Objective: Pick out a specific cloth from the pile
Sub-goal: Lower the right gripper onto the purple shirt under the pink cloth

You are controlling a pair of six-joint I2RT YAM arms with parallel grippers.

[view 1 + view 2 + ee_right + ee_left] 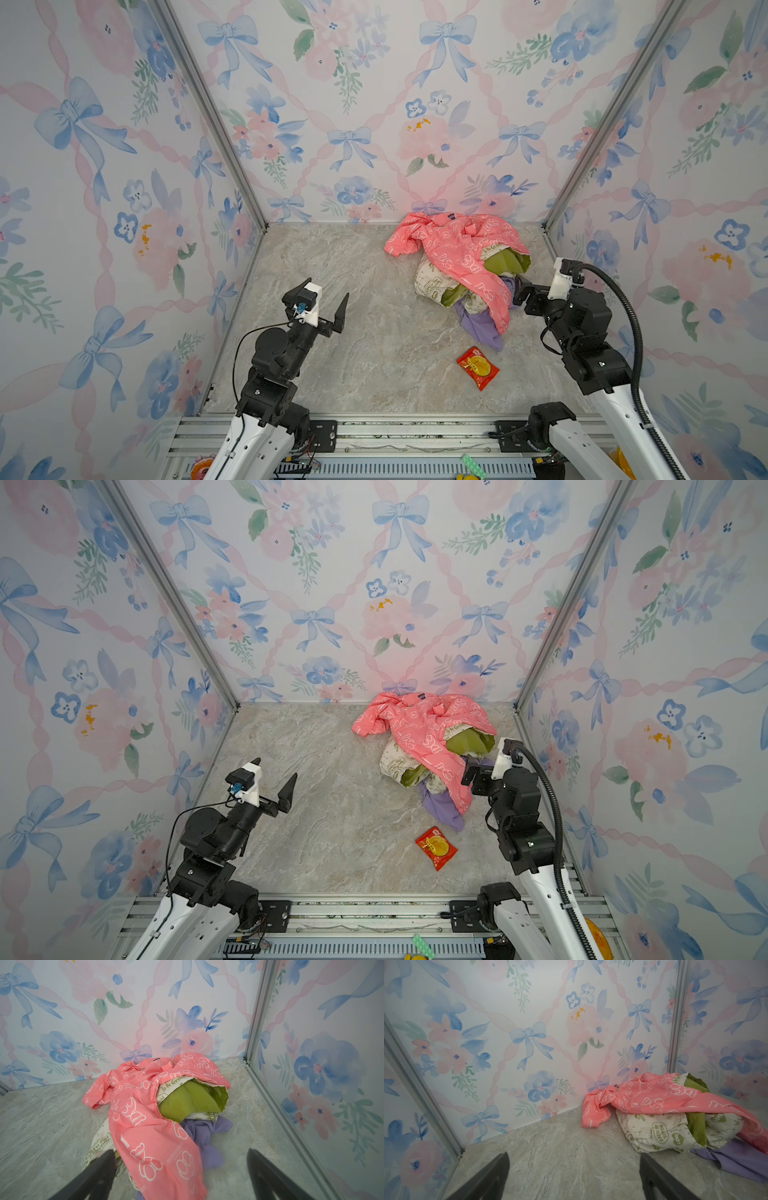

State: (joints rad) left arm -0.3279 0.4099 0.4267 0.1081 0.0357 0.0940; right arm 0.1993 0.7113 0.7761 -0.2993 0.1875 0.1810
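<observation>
Next, my right gripper draws back, tips downward and lowers onto the lavender cloth's near end (pixel 500 323) (pixel 180 1188), because that end sticks out from under the coral-pink cloth.
The pile (pixel 457 266) lies at the back right of the marble floor. A coral-pink cloth (pixel 457 245) with white print drapes over a cream and green printed cloth (pixel 432 282). The lavender cloth (pixel 482 328) (pixel 442 808) sticks out at the pile's near edge, and another fold of it (pixel 205 1136) shows on the right side, mostly buried. My right gripper (pixel 519 291) (pixel 180 1152) is open just right of the pile, above the pink and lavender folds, holding nothing. Over bare floor to the left, my left gripper (pixel 328 291) (pixel 574 1156) is open and empty.
A red snack packet (pixel 478 368) lies on the floor just in front of the lavender cloth. The floral right wall (pixel 311 1084) and its metal frame post stand close beside my right gripper. A metal rail (pixel 395 432) runs along the front edge.
</observation>
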